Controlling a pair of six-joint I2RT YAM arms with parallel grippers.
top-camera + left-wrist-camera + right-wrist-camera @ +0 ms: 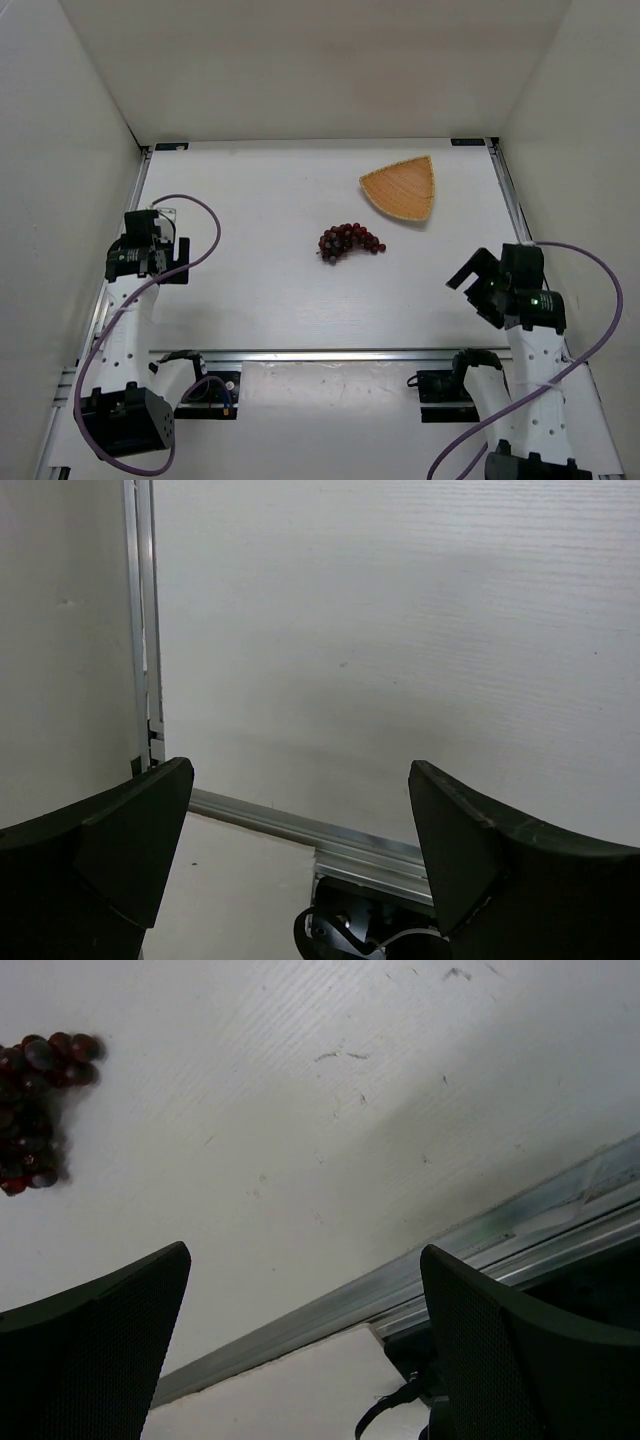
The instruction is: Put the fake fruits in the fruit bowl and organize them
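Observation:
The right gripper moves outward and to the left in the top view next, then down onto the grapes' thicker end [333,242], since the grapes lie outside the empty bowl.
A bunch of dark red-purple grapes [349,240] lies on the white table near the middle. It also shows at the left edge of the right wrist view [35,1110]. The tan woven fruit bowl [402,188] sits empty at the back right, apart from the grapes. My left gripper [160,240] is open and empty at the far left of the table; its jaws stand wide apart in the left wrist view [300,825]. My right gripper [470,280] is open and empty at the right, nearer than the grapes; its jaws are wide apart [305,1310].
White walls enclose the table on the left, back and right. An aluminium rail [330,354] runs along the near edge, with the arm bases and purple cables [200,225] beside it. A side rail [140,620] runs along the left edge.

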